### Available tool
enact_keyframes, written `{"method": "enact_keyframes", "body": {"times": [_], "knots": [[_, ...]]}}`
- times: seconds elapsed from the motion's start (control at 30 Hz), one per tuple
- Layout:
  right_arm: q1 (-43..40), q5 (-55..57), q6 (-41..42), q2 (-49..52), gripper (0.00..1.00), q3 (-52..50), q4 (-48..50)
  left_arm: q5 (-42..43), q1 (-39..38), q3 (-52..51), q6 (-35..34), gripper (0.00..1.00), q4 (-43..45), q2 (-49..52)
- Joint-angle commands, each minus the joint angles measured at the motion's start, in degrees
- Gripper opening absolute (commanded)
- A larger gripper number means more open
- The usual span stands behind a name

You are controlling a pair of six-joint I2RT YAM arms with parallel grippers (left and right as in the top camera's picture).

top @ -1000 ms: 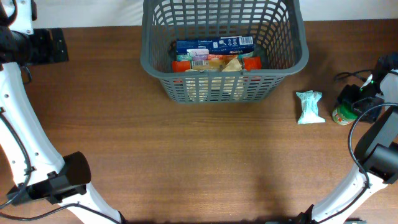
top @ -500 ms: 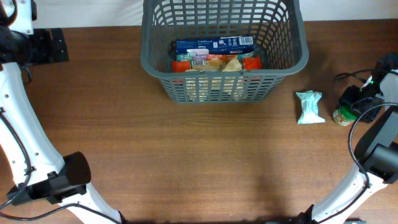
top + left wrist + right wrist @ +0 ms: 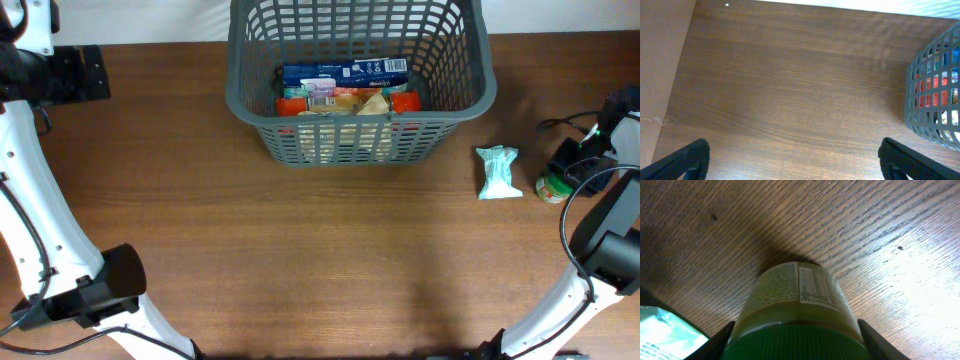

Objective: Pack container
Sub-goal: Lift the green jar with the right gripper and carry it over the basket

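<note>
The right gripper lifts the jar over the basket's rim next. It then lowers the jar into the basket's end by the mint-green packet and releases it, since the packets leave room there.
The container (image 3: 350, 113) is a dark grey mesh basket at the back middle of the table; its corner also shows in the left wrist view (image 3: 935, 90). It holds a blue box (image 3: 345, 71) and several red and tan packets. A glass jar with a green lid (image 3: 549, 186) stands at the far right. My right gripper (image 3: 574, 160) has its fingers against both sides of the lid (image 3: 796, 340); the jar's label (image 3: 795, 292) faces the camera. My left gripper (image 3: 795, 160) is open and empty over bare table at the far left (image 3: 95, 73).
A mint-green packet (image 3: 497, 171) lies on the table between the basket and the jar, and shows at the left edge of the right wrist view (image 3: 665, 330). A black cable (image 3: 560, 122) runs behind the jar. The table's left edge (image 3: 670, 90) is near my left gripper.
</note>
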Motion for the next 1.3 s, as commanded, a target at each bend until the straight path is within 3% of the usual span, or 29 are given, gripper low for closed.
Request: {"method": "enact_keyframes", "body": {"times": [0.0, 0.13, 0.57, 0.67, 0.77, 0.93, 1.27], "knots": [[-0.1, 0.5, 0.4, 0.8, 0.4, -0.5, -0.5, 0.6, 0.2, -0.1, -0.9, 0.99, -0.1, -0.3], [-0.1, 0.5, 0.5, -0.5, 0.39, -0.3, -0.6, 0.6, 0.2, -0.1, -0.9, 0.99, -0.1, -0.3], [1.4, -4.3, 0.5, -19.8, 0.05, 12.3, -5.4, 0.6, 0.2, -0.1, -0.9, 0.99, -0.1, -0.3], [4.2, -7.4, -0.1, -26.6, 0.04, 14.3, -5.6, 0.6, 0.2, -0.1, -0.9, 0.99, -0.1, -0.3], [11.1, -10.2, -0.8, -35.2, 0.04, 15.5, -3.3, 0.6, 0.2, -0.1, -0.9, 0.99, -0.1, -0.3], [22.7, -10.3, -1.7, -40.9, 0.04, 15.5, 0.1, 0.6, 0.2, -0.1, -0.9, 0.99, -0.1, -0.3], [43.3, -5.3, -1.7, -32.3, 0.04, 15.3, 2.2, 0.6, 0.2, -0.1, -0.9, 0.99, -0.1, -0.3]]}}
